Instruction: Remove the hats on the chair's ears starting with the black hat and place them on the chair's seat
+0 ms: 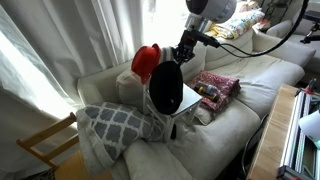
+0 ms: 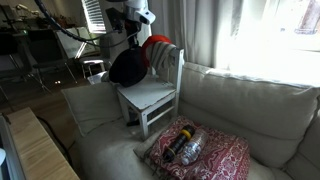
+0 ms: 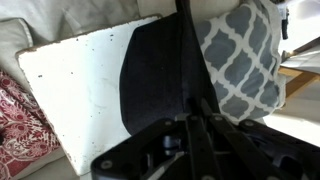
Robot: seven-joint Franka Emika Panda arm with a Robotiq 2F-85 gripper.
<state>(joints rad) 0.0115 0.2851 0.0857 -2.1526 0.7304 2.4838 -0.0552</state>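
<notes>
The robot's gripper should next go down and toward the red patterned cloth, over the bare white seat (image 2: 150,94), and let go of the black hat (image 2: 128,68), since it hangs nearer the cushion.
My gripper (image 1: 182,52) is shut on the black hat (image 1: 165,88), which hangs from it over the white chair's seat (image 1: 190,100). In an exterior view the gripper (image 2: 134,42) holds the black hat (image 2: 128,68) beside the slatted back, above the seat (image 2: 150,96). The red hat (image 1: 146,62) still sits on a chair ear; it also shows in an exterior view (image 2: 158,48). In the wrist view the black hat (image 3: 155,75) drapes from the shut jaws (image 3: 194,100) over the speckled white seat (image 3: 80,80).
The chair stands on a cream sofa (image 2: 240,100). A grey-white patterned cushion (image 1: 110,125) lies beside it, also in the wrist view (image 3: 236,50). A red patterned cloth with a dark bottle (image 2: 190,148) lies on the sofa. A natural-wood chair frame (image 1: 45,140) stands by the sofa.
</notes>
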